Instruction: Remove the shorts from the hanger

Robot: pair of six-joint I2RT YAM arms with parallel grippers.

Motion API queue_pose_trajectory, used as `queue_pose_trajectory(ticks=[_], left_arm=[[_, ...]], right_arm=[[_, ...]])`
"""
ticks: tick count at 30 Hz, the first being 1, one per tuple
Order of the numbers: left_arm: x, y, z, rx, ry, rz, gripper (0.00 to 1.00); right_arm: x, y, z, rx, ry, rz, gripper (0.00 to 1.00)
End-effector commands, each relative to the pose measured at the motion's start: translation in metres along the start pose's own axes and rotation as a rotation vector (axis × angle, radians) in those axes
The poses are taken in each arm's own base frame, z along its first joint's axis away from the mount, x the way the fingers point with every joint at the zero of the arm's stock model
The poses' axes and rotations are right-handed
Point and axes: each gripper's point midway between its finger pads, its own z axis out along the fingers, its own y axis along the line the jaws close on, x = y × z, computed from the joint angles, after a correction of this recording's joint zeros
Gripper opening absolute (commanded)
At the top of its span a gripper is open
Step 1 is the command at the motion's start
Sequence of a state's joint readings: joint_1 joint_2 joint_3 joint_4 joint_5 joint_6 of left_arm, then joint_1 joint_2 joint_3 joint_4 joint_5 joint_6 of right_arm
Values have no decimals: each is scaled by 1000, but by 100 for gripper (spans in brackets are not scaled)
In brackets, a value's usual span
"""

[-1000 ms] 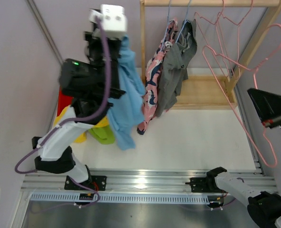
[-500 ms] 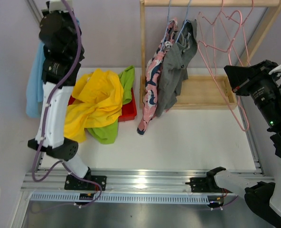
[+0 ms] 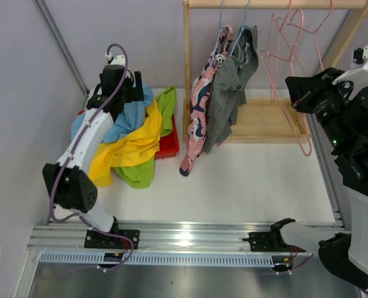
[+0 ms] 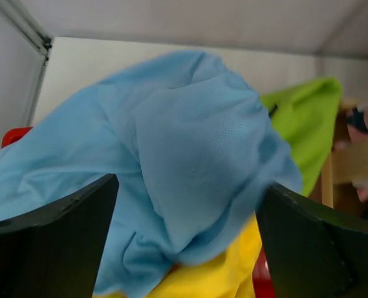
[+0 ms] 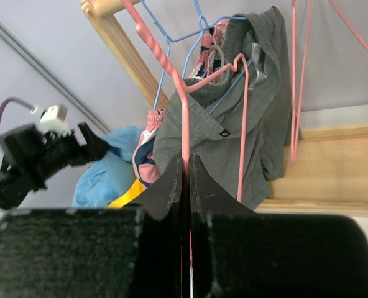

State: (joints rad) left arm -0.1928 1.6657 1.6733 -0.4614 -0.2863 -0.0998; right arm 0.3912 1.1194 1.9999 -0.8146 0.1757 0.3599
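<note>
My right gripper holds the bare pink hanger and will next carry it outward toward the bar and toward the dark grey shorts (image 3: 227, 93), before I let go of the hanger's wire.
The light blue shorts (image 3: 129, 117) (image 4: 190, 143) lie loose on top of the yellow shorts (image 3: 131, 149) (image 4: 234, 273) and the lime green shorts (image 3: 165, 105) (image 4: 302, 118). My left gripper (image 3: 125, 93) (image 4: 187, 186) stands open just above them, jaws wide apart and gripping nothing. The pink printed shorts (image 3: 199, 105) (image 5: 148, 136) and the dark grey shorts (image 3: 227, 93) (image 5: 234, 143) hang on blue hangers (image 5: 165, 56). At the right, my right gripper (image 3: 294, 93) (image 5: 185, 162) is shut on a bare pink hanger (image 3: 303, 133) (image 5: 183, 105).
A wooden rack (image 3: 186, 62) with a solid, flat base (image 3: 265, 121) stands at the back. More pink hangers (image 3: 283, 31) hang on its rail. A red bin (image 3: 168, 146) sits under the pile of shorts on the left. A grey wall lies close on the left.
My left arm came down from high on the left and opened; the light blue shorts dropped onto the pile. The right arm shifted slightly, still gripping the pink hanger.
</note>
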Motion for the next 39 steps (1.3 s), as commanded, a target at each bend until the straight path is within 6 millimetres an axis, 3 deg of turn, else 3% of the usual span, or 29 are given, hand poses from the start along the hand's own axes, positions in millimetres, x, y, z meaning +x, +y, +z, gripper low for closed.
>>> queue_pose_trajectory(ticks=[1,3,4,5,6,7,8,9,11,14,17,19,23,30,36,39], left_arm=[[-76,-19,-87,200,-287,-168,99],[-61,-27,-100,209,-253,-152,99],[-62,-24,-122,217,-286,-148,100],[-65,-35,-140,258,-314,-142,99],[-66,-38,-154,280,-339,-144,99],[-54,-43,-160,299,-335,-130,99],[-60,-38,-183,306,-379,-144,99],[-53,-48,-193,341,-375,-133,99],[-45,-44,-209,359,-374,-134,99],[-20,-39,-209,352,-335,-124,99],[-16,-31,-226,370,-366,-137,99],[-3,-31,-230,390,-363,-134,99],[17,-32,-223,395,-341,-116,99],[33,-35,-213,393,-303,-93,99],[36,-37,-212,398,-295,-91,99],[36,-37,-214,403,-295,-92,99]], right_arm=[[-14,7,17,-21,-65,-13,0],[-9,7,35,-22,-51,-28,0],[-9,6,41,-16,-50,-33,0],[-14,4,46,-10,-59,-39,0],[-11,0,61,1,-52,-41,0],[-11,0,68,-15,-49,-40,0],[-17,-13,77,17,-67,-37,0],[-25,-15,82,13,-90,-15,0],[-24,-30,105,36,-78,-5,0],[-23,-40,129,70,-77,-16,0],[-18,-49,152,77,-76,-9,0],[-11,-54,171,78,-69,3,0],[-7,-57,193,75,-65,23,0],[-8,-63,208,93,-76,16,0],[7,-74,210,126,-31,5,0],[4,-73,203,130,-38,1,44]])
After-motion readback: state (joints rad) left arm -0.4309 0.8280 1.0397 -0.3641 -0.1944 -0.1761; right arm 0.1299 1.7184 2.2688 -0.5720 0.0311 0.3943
